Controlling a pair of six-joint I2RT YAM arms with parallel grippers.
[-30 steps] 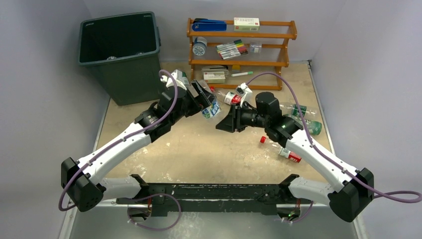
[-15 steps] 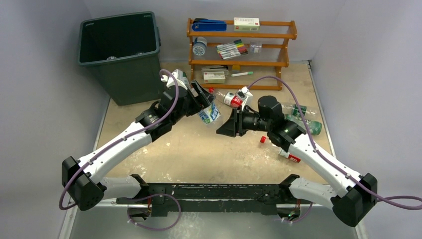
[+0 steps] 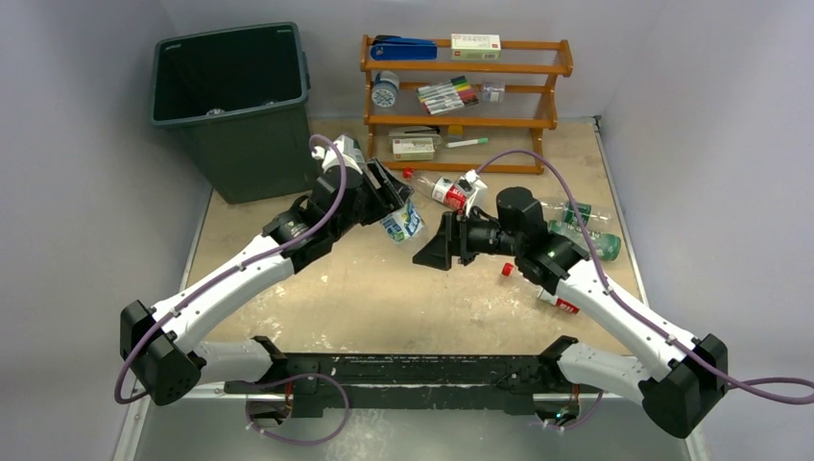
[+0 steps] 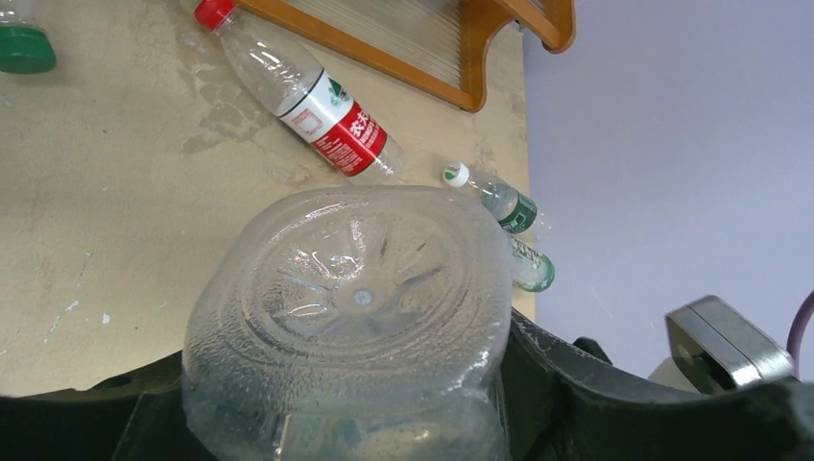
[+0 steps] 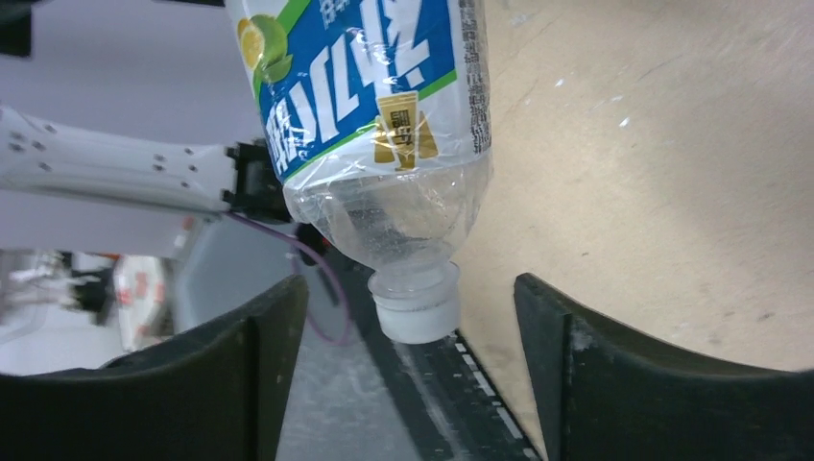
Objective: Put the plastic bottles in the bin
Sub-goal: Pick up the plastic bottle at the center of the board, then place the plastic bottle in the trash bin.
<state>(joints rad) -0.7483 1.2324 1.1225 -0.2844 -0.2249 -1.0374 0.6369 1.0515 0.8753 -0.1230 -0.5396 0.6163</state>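
Observation:
My left gripper swings outward over the bin's opening (image 3: 230,73) next, to its left in the top view, and lets go of the bottle, with the bottle's cap unheld.
A clear bottle with a blue and green label (image 3: 404,222) hangs above the table between the two arms. My left gripper (image 3: 391,206) is shut on its lower body, and its ribbed base (image 4: 355,307) fills the left wrist view. My right gripper (image 3: 432,252) is open. The bottle's white cap (image 5: 415,305) sits between the right fingers (image 5: 274,327) without touching either. The dark bin (image 3: 251,149) stands at the back left, beyond the left arm. More bottles lie on the table: a red-labelled one (image 3: 444,189) by the rack, green-labelled ones (image 3: 584,229) at the right and a red one (image 3: 558,301) near the right arm.
An orange wooden rack (image 3: 466,121) with markers, boxes and a stapler stands at the back against the wall. Grey walls close the table on the left, right and back. A green cap (image 4: 21,48) shows at the left wrist view's top left corner.
My right gripper has opened off the bottle's cap and drawn back a little. My left gripper has shut on the bottle's body and now carries it alone.

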